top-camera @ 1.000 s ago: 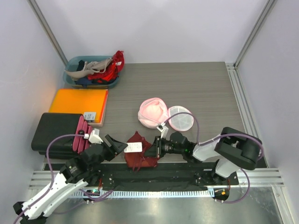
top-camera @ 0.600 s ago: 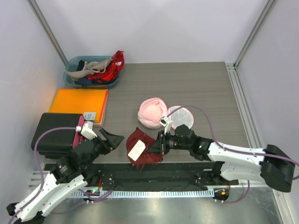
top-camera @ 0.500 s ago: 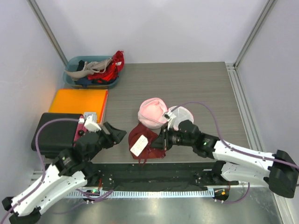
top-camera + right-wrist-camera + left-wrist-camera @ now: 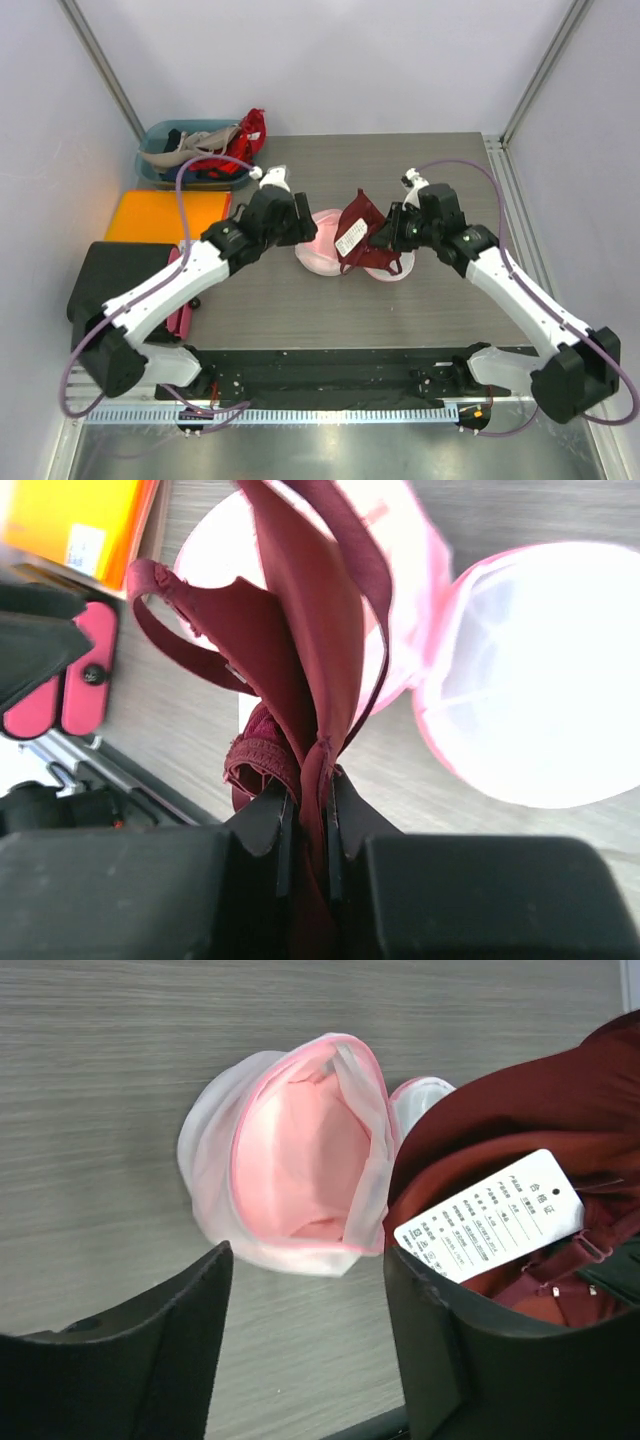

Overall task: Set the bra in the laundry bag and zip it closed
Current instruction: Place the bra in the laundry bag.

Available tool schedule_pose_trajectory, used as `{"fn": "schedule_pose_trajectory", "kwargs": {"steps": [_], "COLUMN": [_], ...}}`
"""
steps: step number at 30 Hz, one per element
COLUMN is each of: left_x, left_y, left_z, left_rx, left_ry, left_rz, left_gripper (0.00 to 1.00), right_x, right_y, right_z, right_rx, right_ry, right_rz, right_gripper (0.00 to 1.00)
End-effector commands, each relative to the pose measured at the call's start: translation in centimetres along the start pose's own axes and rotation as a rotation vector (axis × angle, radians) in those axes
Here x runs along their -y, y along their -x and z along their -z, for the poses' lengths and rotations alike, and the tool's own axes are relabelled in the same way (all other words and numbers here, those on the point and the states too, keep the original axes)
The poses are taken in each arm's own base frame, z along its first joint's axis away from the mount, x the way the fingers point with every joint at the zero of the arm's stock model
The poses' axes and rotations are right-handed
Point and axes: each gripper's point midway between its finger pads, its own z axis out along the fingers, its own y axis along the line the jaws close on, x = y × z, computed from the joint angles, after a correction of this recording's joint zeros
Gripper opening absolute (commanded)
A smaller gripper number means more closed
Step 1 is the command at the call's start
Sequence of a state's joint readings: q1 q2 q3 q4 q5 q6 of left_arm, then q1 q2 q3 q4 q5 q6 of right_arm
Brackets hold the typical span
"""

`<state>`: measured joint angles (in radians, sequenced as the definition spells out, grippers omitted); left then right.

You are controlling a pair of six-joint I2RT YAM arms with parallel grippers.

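Note:
I need to lower my right gripper toward the left in the top view next and release the bra [image 4: 356,232] in the pink-lined half of the bag. That half is wide open below my gripper on that side.
The dark red bra [image 4: 356,232] with a white tag [image 4: 349,238] hangs from my right gripper [image 4: 385,237], which is shut on its fabric [image 4: 310,680]. It hangs over the open laundry bag [image 4: 322,245], a white mesh pouch with pink trim lying unzipped in two halves on the table. In the left wrist view the bag's pink-lined half [image 4: 300,1155] lies just ahead, the bra [image 4: 520,1110] at its right. My left gripper [image 4: 296,216] is open and empty, just left of the bag. The bag's other half [image 4: 530,670] shows in the right wrist view.
A teal bin of clothes [image 4: 197,152] stands at the back left. An orange folder [image 4: 168,218] and a black case [image 4: 120,285] lie along the left side. Metal frame rails run along the table's right edge [image 4: 520,220].
Both arms have swung from the near edge to the table's middle. My right gripper has carried the bra up over the bag. My left gripper has come to the bag's left side.

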<state>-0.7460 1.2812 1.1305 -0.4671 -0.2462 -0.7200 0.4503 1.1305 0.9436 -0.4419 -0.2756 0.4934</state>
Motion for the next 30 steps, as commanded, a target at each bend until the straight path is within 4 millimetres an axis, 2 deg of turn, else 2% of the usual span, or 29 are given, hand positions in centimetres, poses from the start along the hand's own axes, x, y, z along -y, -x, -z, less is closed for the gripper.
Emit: {"fn": "schedule_pose_trajectory", "kwargs": {"steps": [1,2,4,5,7,9,12,13,16,19,24,26,28,29,30], "left_x": [0.9,1.0,0.7,0.9,0.3,-0.1,-1.0,-1.2,-0.9,-0.7,0.0,0.2,0.8,1.2,1.5], "left_y": [2.1,2.2,1.4,2.0,1.3,1.6,1.5,1.3,1.5,1.5,2.0,1.8,1.7,1.4,1.3], "left_z": [-3.8,-4.7,-7.1,-7.5,-9.0,-9.9,-11.2,-11.6,-11.6,-11.4,-11.0,-10.8,-10.9,-10.9,-11.0], "left_rx": [-0.047,-0.057,-0.118,-0.117,-0.144,-0.139,-0.147,-0.154,-0.136,-0.112,-0.081,-0.078,-0.082,-0.089,-0.095], "left_ry": [-0.109,-0.123,-0.132,-0.134,-0.108,-0.086,-0.035,-0.029,-0.052,-0.073,-0.111,-0.126,-0.152,-0.162,-0.169], "left_rz": [-0.015,-0.005,0.015,0.012,0.002,-0.006,-0.021,-0.019,0.003,0.023,0.042,0.051,0.058,0.057,0.055], "left_gripper": [0.57,0.57,0.59,0.6,0.61,0.61,0.53,0.42,0.25,0.15,0.01,0.0,0.0,0.0,0.0], "right_x": [0.3,0.9,0.5,0.6,0.1,-0.2,-0.3,-0.4,-0.9,-1.0,-2.4,-2.4,-2.9,-2.4,-2.9], "right_y": [2.1,2.2,3.3,3.2,4.2,4.6,4.7,4.6,3.8,3.0,2.2,0.9,0.4,-0.1,0.2], "right_z": [-0.3,-1.2,-1.7,-2.5,-3.1,-4.1,-5.3,-5.5,-6.4,-7.5,-9.3,-10.8,-12.2,-13.6,-14.2], "right_rx": [-0.047,-0.061,-0.06,-0.08,-0.068,-0.087,-0.112,-0.121,-0.169,-0.211,-0.257,-0.32,-0.333,-0.349,-0.348], "right_ry": [0.022,0.001,0.015,0.02,0.035,0.055,0.074,0.08,0.131,0.164,0.233,0.265,0.28,0.279,0.289], "right_rz": [0.078,0.078,0.097,0.097,0.102,0.099,0.079,0.074,0.05,0.025,0.003,-0.029,-0.025,-0.042,-0.036], "right_gripper": [0.01,0.01,0.01,0.01,0.01,0.01,0.01,0.01,0.01,0.01,0.01,0.01,0.01,0.01,0.01]}}
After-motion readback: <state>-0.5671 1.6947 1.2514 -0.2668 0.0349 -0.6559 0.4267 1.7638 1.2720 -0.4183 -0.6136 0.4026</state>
